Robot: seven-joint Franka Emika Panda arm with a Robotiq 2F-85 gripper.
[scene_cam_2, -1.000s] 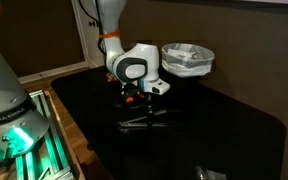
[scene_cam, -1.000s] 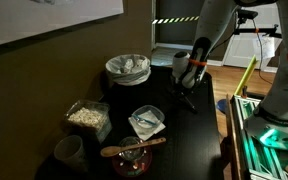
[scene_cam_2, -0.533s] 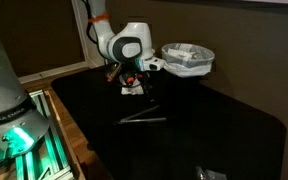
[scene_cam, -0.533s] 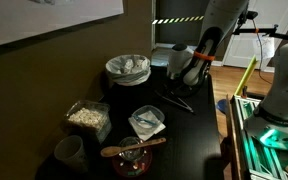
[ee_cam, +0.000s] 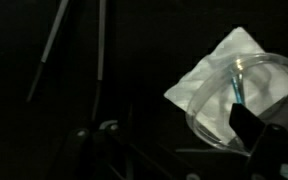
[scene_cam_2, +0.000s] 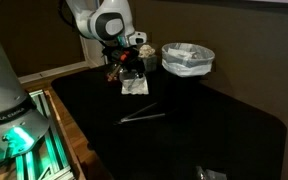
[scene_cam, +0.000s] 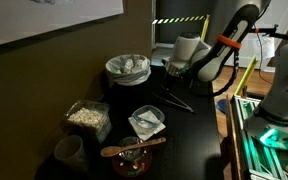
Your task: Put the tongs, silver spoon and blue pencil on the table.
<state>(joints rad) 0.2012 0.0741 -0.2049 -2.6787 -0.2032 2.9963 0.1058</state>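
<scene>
The blue pencil [ee_cam: 234,84] is inside the clear bowl, so I need to move my open gripper to the right in the wrist view, over the bowl's rim, and then down onto the pencil.
The tongs [scene_cam: 180,101] lie flat on the black table [scene_cam: 199,135], also seen in an exterior view [scene_cam_2: 142,116] and at the top left of the wrist view [ee_cam: 74,45]. My gripper [scene_cam: 173,72] hangs above and behind them, open and empty, apart from them [scene_cam_2: 131,80]. One dark finger [ee_cam: 250,127] shows at the right of the wrist view. A white paper napkin lies under a clear bowl [ee_cam: 246,95] with a thin blue pencil [ee_cam: 234,84] in it. The silver spoon lies beside the pencil in the same bowl.
A brown wooden spoon [scene_cam: 133,147] lies across a clear bowl at the near end. A bin lined with white plastic [scene_cam: 127,68] stands at the back [scene_cam_2: 187,58]. A clear box of pale food [scene_cam: 87,117] and a cup [scene_cam: 69,152] stand along the wall side.
My gripper has risen and drawn back from the tongs, which stay lying on the table. The arm has swung up and away.
</scene>
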